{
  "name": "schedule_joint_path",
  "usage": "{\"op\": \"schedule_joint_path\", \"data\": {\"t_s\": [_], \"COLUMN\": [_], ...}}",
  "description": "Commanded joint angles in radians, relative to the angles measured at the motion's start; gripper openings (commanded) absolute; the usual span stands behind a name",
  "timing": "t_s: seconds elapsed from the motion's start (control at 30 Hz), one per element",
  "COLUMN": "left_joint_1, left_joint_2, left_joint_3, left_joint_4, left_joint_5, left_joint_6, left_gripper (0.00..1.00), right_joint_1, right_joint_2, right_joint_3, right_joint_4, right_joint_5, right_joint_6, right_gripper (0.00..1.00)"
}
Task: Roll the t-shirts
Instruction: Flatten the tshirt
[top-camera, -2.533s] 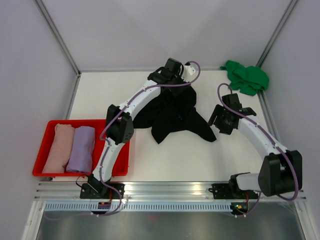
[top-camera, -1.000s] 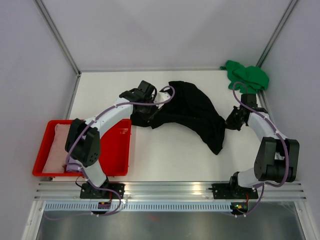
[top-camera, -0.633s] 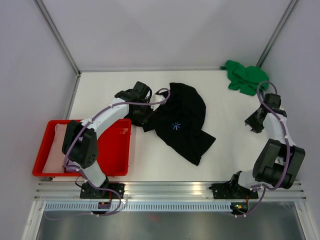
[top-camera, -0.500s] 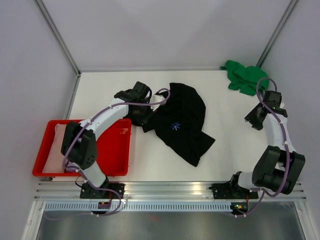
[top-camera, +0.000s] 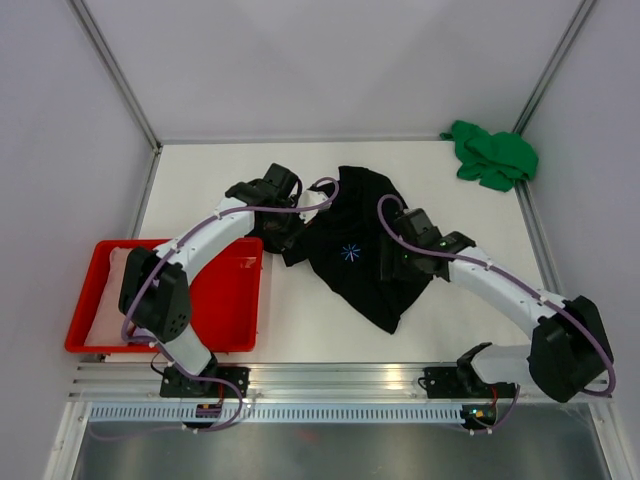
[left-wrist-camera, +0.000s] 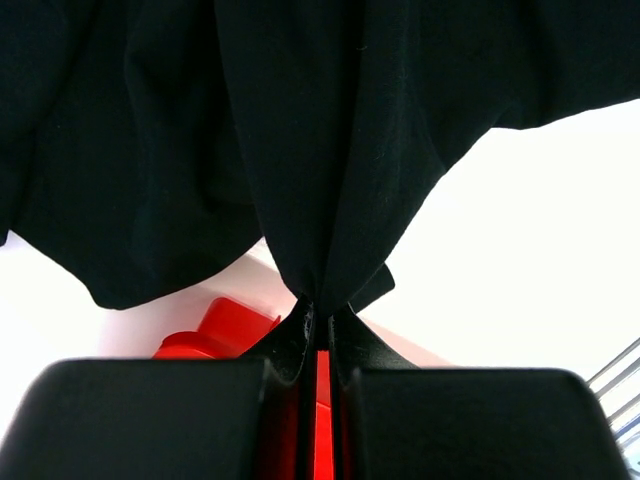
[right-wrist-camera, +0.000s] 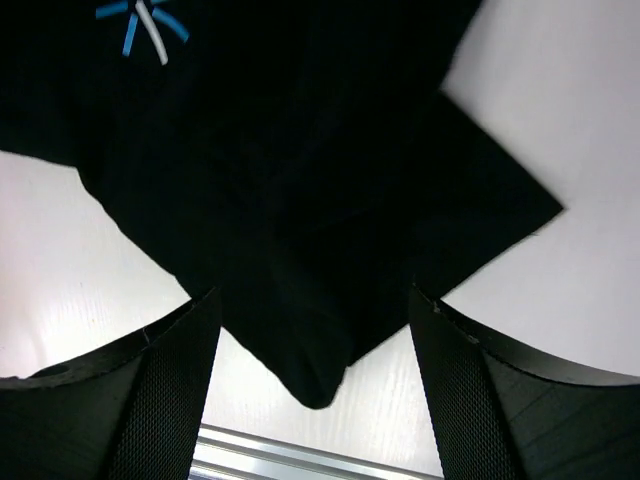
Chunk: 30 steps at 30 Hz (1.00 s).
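Note:
My right gripper brings its open fingers down onto the shirt's narrowing end (top-camera: 396, 297) (right-wrist-camera: 328, 265) by the shirt's near corner next, since that black cloth lies between the two spread fingers.
The large black t-shirt (top-camera: 345, 272) lies crumpled in the middle of the white table, its small blue-and-white print (top-camera: 350, 252) facing up. My left gripper (top-camera: 288, 238) is shut on the shirt's left edge; in the left wrist view a fold of black cloth (left-wrist-camera: 320, 200) is pinched between the fingertips of the gripper (left-wrist-camera: 320, 312). My right gripper (top-camera: 393, 265) hovers over the shirt's right half with its jaws wide open and nothing between them. In the right wrist view the gripper (right-wrist-camera: 315, 330) straddles a corner of the shirt (right-wrist-camera: 310, 370). The green t-shirt (top-camera: 492, 155) lies bunched at the far right corner.
A red tray (top-camera: 232, 325) stands at the near left with a rolled pale pink t-shirt (top-camera: 112, 285) in it, partly covered by my left arm. A metal rail (top-camera: 340, 378) runs along the table's near edge. Walls close in the back and both sides.
My right arm has swung from beside the green t-shirt over to the black one, and its jaws have opened wide. The left gripper has moved to the left and shut on the black shirt.

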Motion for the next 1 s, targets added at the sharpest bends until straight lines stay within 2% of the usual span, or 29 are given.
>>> {"op": "schedule_joint_path", "data": {"t_s": [0.0,0.1,0.13,0.17,0.23,0.33,0.37,0.5,0.57,0.63,0.67,0.7,0.77,0.9,0.97], "left_joint_1": [0.001,0.001,0.001,0.002,0.012,0.036,0.044,0.076,0.094,0.12,0.127,0.139,0.147,0.157,0.16], "left_joint_2": [-0.035,-0.039,-0.047,-0.05,-0.05,-0.047,-0.049,-0.055,-0.047,-0.024,-0.015,-0.003,0.005,0.028,0.025], "left_joint_3": [0.017,0.021,0.02,0.018,0.026,0.056,0.067,0.116,0.185,0.308,0.351,0.435,0.509,0.673,0.672], "left_joint_4": [-0.016,-0.016,-0.014,-0.014,-0.014,-0.016,-0.016,-0.031,-0.066,-0.102,-0.134,-0.143,-0.166,-0.24,-0.261], "left_joint_5": [0.004,0.004,0.004,0.005,0.019,0.033,0.042,0.027,-0.024,-0.056,-0.062,-0.067,-0.072,-0.076,-0.084], "left_joint_6": [-0.012,-0.025,-0.025,-0.028,-0.031,-0.064,-0.081,-0.077,-0.043,-0.022,0.001,0.012,0.049,0.112,0.147], "left_gripper": [0.02,0.02,0.02,0.02,0.02,0.02,0.02,0.02,0.02,0.02,0.02,0.02,0.02,0.02,0.02], "right_joint_1": [0.079,0.09,0.088,0.09,0.088,0.087,0.078,0.009,-0.086,-0.169,-0.248,-0.278,-0.333,-0.39,-0.406], "right_joint_2": [0.074,0.16,0.179,0.205,0.217,0.213,0.205,0.147,0.095,0.07,0.056,0.055,0.065,0.067,0.044], "right_joint_3": [-0.017,-0.027,-0.027,-0.024,-0.011,0.007,0.018,0.214,0.365,0.459,0.543,0.582,0.695,0.825,0.82], "right_joint_4": [0.058,0.075,0.075,0.075,0.078,0.085,0.081,0.001,-0.042,-0.057,-0.072,-0.083,-0.129,-0.188,-0.188], "right_joint_5": [0.032,0.05,0.09,0.108,0.179,0.207,0.198,0.15,0.127,0.043,0.014,-0.023,-0.068,-0.146,-0.181], "right_joint_6": [0.051,0.078,0.082,0.083,0.069,0.043,0.04,0.016,-0.006,-0.018,-0.032,-0.038,-0.056,-0.026,-0.006], "right_gripper": [0.81,0.73,0.67,0.56,0.49,0.29,0.01,0.0,0.0,0.0,0.0,0.0,0.0,0.0,0.0]}}
